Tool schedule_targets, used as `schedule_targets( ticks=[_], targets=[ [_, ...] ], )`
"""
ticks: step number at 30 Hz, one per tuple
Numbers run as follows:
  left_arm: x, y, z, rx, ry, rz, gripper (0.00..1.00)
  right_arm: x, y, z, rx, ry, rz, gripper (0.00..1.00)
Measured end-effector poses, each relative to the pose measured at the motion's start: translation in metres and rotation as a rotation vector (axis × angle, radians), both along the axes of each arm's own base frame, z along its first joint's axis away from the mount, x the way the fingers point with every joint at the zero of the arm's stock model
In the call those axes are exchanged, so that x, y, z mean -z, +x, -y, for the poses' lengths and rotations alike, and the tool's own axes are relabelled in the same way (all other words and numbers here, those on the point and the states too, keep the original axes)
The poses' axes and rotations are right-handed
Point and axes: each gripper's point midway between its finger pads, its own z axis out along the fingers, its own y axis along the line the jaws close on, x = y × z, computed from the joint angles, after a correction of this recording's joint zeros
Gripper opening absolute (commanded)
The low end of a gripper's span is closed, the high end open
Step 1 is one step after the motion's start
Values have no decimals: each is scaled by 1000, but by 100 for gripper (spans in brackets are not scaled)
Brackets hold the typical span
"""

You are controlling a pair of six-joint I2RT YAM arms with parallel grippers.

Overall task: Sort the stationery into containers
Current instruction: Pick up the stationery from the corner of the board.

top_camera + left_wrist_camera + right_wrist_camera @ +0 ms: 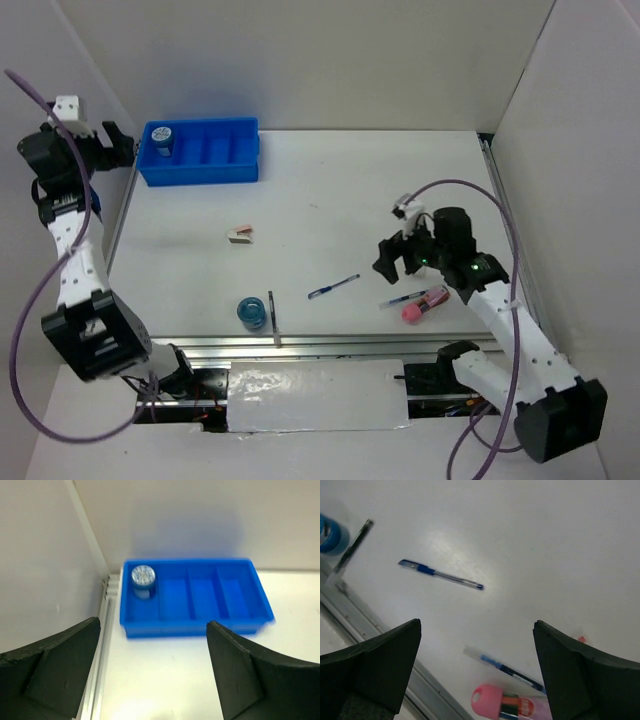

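Note:
I will move my right gripper past the pens next, then lower it to the blue jar by the near bar (252,313) (332,536), because this jar is outside the tray.
The blue tray (200,152) stands at the far left, with one blue jar in its leftmost compartment; the left wrist view shows the tray (200,622) and jar (143,576). My left gripper (112,145) is open and empty, left of the tray. My right gripper (397,258) is open and empty above a blue pen (505,668) and the pink tube (505,705). A second pen (333,287), a blue jar (251,312), a dark stick (273,318) and an eraser (240,235) lie on the table.
White walls enclose the table on the left, back and right. A metal rail (300,345) runs along the near edge, and a rail (102,645) runs along the left edge by the tray.

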Motion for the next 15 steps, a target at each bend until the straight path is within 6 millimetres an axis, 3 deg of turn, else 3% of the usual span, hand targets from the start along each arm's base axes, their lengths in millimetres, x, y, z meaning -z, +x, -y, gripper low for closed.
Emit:
schedule_targets(
  ticks=[2,5,8,11,15],
  targets=[
    [9,-35,11,21,11,-30,99,5,-8,-33,-117,-13,-34,100],
    [42,-79,35,73,-7,-123,99,11,-19,-85,-274,-72,-48,100],
    [64,-110,56,118,-37,-200,99,14,-36,-139,-428,-132,0,100],
    [69,-135,74,156,-42,-234,99,21,-54,-181,-541,-165,13,100],
    [65,-159,94,198,-30,-227,99,38,-52,-223,-583,-192,-5,100]
  ],
)
